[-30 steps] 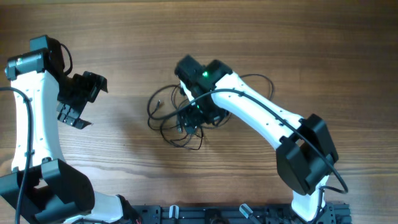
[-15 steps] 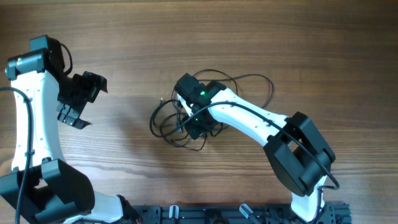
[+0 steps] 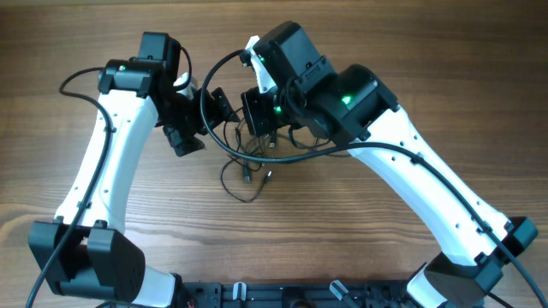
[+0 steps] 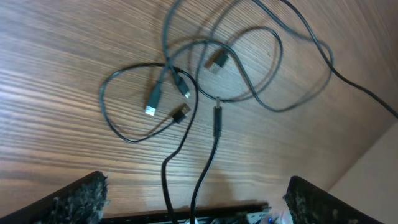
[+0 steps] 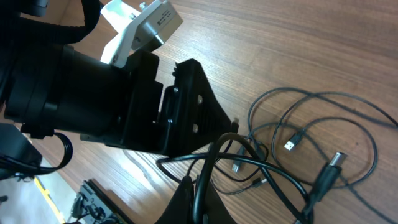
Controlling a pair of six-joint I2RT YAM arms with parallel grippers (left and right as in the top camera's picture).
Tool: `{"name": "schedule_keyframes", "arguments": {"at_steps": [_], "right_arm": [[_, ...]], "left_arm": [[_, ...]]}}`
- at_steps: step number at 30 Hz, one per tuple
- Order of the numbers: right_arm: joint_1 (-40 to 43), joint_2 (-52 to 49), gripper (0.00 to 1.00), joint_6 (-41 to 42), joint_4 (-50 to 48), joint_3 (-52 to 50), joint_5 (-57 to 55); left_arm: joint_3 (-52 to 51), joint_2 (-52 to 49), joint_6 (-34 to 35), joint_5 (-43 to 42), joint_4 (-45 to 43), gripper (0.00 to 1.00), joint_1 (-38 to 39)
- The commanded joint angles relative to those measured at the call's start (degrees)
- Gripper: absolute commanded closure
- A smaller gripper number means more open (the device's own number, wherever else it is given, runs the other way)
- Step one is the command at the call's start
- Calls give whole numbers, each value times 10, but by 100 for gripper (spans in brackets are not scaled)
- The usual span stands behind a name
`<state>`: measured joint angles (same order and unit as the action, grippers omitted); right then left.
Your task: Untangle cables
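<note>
My right gripper's piece of cable still crosses other loops. My right gripper will next swing away from the left gripper, then move over bare wood beyond the tangle and let go.
The cables (image 3: 248, 175) are thin black wires with small plug ends, looped in a loose tangle mid-table. My right gripper (image 3: 255, 115) hangs above them, shut on one black strand (image 5: 208, 168) that rises from the tangle (image 5: 298, 155). My left gripper (image 3: 205, 127) is right beside it on the left, open wide. In the left wrist view two strands (image 4: 205, 162) climb from the cables (image 4: 186, 93) on the wood and pass between the left gripper's (image 4: 196, 208) spread fingers (image 4: 81, 199) without touching them. The right wrist view shows the left gripper's black body (image 5: 124, 106) close in front.
The two arms nearly touch over the table's middle. A black rail (image 3: 325, 295) runs along the near table edge. The left arm's own thick cord (image 3: 86, 77) loops off its elbow. The table edge (image 4: 379, 155) shows at the right of the left wrist view.
The right gripper closed on a strand in the tangle and lifted it up and back. The left arm swung in from the far left to sit beside it.
</note>
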<state>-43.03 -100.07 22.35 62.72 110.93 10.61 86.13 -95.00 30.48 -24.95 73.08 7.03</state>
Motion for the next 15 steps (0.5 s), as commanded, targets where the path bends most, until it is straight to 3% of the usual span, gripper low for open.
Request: {"name": "schedule_keyframes", "arguments": {"at_steps": [1,4,9,13,15], "right_arm": [[0,2,96,34,-4,5,-3],[0,2,96,52,-5,5,-6],[29,2,96,77,19,5,-21],[37,2,96,78,31,4,-21],[37,2,96,78,25,4,-25]], "left_arm": [[0,-6,-75,-55,-6,14,15],[0,-6,-108,-106,-7,62,14],[0,-6,-108,-142,3,96,-8],[0,-6,-104,-212,4,96,-27],[0,-6,-55,-219,2,69,-51]]}}
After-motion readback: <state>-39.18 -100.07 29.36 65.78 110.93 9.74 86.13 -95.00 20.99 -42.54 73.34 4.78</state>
